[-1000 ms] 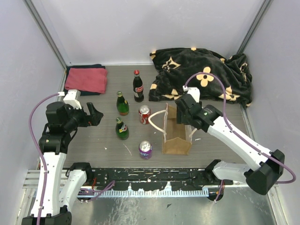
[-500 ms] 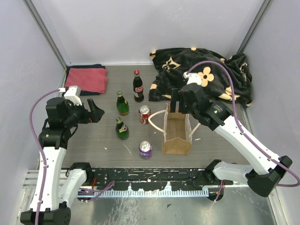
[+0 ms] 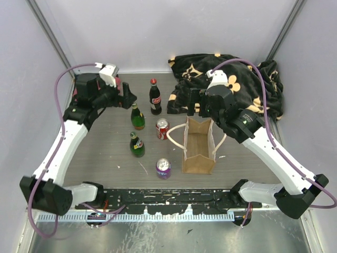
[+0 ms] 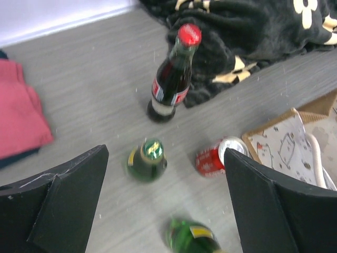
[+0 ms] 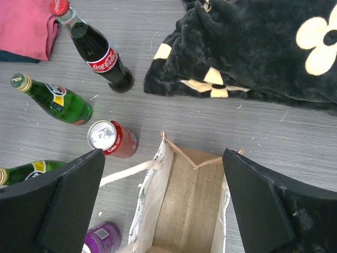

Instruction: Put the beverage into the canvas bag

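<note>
My left gripper will go outward and to the right in the top view. Then it will go down onto the cola bottle's neck, because the neck is narrower than the bottle's body.
The canvas bag (image 3: 198,158) stands upright and open at mid-table, its inside empty in the right wrist view (image 5: 192,211). Several beverages stand to its left: a cola bottle (image 3: 155,97), two green bottles (image 3: 137,117) (image 3: 137,145), a red can (image 3: 162,128) and a purple can (image 3: 163,168). My right gripper (image 3: 197,104) hangs open above the bag's far rim (image 5: 163,174), holding nothing. My left gripper (image 3: 128,98) is open in the air over the far green bottle (image 4: 147,159), with the cola bottle (image 4: 171,87) just beyond it and the red can (image 4: 217,156) by its right finger.
A black flower-patterned blanket (image 3: 231,87) lies crumpled at the back right, touching the area behind the bag. A folded pink towel (image 3: 97,88) lies at the back left. One cream rope handle (image 3: 176,138) droops from the bag toward the red can.
My right gripper has opened wide and risen off the bag's top toward the back. My left arm has swung from the left side up and back, to over the bottles.
</note>
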### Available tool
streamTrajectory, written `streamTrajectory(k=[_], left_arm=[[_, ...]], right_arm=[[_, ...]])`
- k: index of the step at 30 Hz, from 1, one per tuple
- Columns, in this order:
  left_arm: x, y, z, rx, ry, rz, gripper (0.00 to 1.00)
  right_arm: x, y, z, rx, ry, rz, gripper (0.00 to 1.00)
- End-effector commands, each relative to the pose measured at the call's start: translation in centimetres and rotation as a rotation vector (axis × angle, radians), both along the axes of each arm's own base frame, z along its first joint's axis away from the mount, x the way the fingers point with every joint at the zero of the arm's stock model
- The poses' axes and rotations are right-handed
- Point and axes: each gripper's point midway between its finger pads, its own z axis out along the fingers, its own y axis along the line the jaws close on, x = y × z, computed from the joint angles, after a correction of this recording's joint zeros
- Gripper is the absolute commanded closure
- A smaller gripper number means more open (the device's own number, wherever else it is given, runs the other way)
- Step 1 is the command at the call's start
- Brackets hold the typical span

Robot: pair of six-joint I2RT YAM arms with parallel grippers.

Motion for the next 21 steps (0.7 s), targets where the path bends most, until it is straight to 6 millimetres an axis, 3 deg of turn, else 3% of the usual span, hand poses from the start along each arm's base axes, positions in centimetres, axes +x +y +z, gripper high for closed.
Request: streamTrajectory(k=[1,6,11,21], left_arm=[[4.8,-2.4,3.2,0.019,-0.173,-0.038,0.02],[9.0,-4.9,1.6,0.007,-0.178,-0.057,0.02],[11.9,-6.2,0.0,-0.006,-0.179,-0.059,0.02],[13.8,-9.0,-3.5,-0.058,-0.148,-0.128,0.02]], right_arm=[[1.1,-0.3,3.0,0.025,-0.097,-0.035,0.0],[1.5,-0.6,3.1,0.025,-0.108,-0.06,0.0],[1.7,-0.8,3.3,0.03,-0.12,-0.077,0.0],[2.5,-0.5,2.8,0.023,-0.12,-0.083,0.0]])
